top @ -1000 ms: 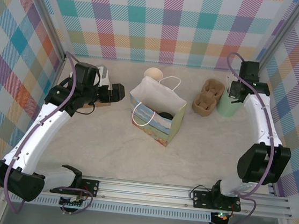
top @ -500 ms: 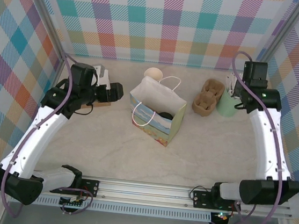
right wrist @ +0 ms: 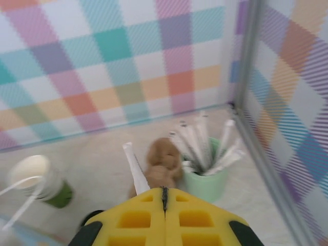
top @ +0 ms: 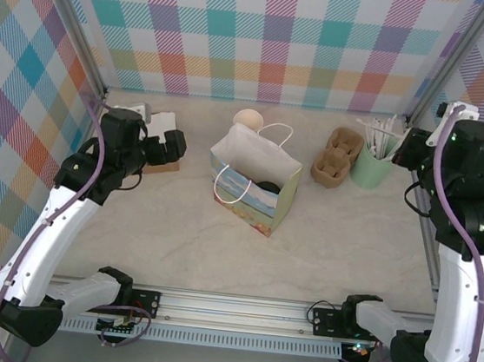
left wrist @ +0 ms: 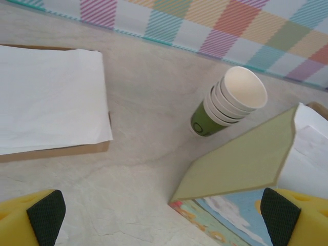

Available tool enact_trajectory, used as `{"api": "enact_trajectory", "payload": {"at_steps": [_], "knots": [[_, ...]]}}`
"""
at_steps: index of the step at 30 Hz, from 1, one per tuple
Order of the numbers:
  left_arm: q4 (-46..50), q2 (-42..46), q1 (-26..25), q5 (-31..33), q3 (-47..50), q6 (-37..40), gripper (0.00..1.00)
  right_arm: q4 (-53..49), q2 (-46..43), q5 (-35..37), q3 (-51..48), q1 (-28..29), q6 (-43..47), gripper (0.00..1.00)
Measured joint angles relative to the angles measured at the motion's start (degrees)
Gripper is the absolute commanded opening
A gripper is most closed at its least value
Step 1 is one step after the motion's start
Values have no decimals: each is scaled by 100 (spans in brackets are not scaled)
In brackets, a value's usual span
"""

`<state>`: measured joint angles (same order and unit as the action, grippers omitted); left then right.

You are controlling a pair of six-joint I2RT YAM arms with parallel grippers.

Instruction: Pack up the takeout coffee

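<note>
I will next swing the stick across with my right gripper, past the brown carriers and over the opening of the open bag holding the coffee (top: 268, 186), and let go of it inside.
The takeout coffee (top: 268, 186) stands inside the open paper bag (top: 253, 201); only its round black lid shows, deep in the bag. My left gripper (top: 176, 143) hovers to the left of the bag, open, with nothing between its fingers. In the left wrist view the left gripper (left wrist: 163, 220) looks down on the bag's green side (left wrist: 246, 159). My right gripper (top: 406, 149) is at the back right, beside the mint cup. Seen from the right wrist, the right gripper (right wrist: 164, 192) is shut on a white stick (right wrist: 134, 166) that juts up from its jaws.
A stack of cream-rimmed green cups (top: 249, 119) (left wrist: 230, 105) stands behind the bag. Brown cup carriers (top: 337, 155) and the pale mint cup of white sticks (top: 372, 165) (right wrist: 205, 177) sit at the back right. White napkins (left wrist: 48, 105) lie at the back left. Checked walls close in on three sides.
The right arm has pulled up and to the right, away from the mint cup, with a white stick in its jaws. The left gripper has drawn back a little to the left.
</note>
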<state>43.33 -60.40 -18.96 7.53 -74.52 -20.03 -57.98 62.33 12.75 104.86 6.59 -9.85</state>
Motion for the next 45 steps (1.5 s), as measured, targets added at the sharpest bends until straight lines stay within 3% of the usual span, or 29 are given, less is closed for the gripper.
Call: {"api": "enact_trajectory", "payload": {"at_steps": [8,12,19,28,45], "knots": [[2,68,0,402,142,-35,100,-11,413,-2057,481,90,-219,4],[4,68,0,468,177,-37,100,-105,817,-2516,605,496,-188,3],[2,70,0,531,177,-142,100,-275,1281,-2435,616,1547,9,2],[7,105,0,566,177,-164,100,-299,2258,-1506,901,2636,297,3],[24,144,0,560,177,-164,100,-232,4098,-1200,1453,3434,476,6]]}}
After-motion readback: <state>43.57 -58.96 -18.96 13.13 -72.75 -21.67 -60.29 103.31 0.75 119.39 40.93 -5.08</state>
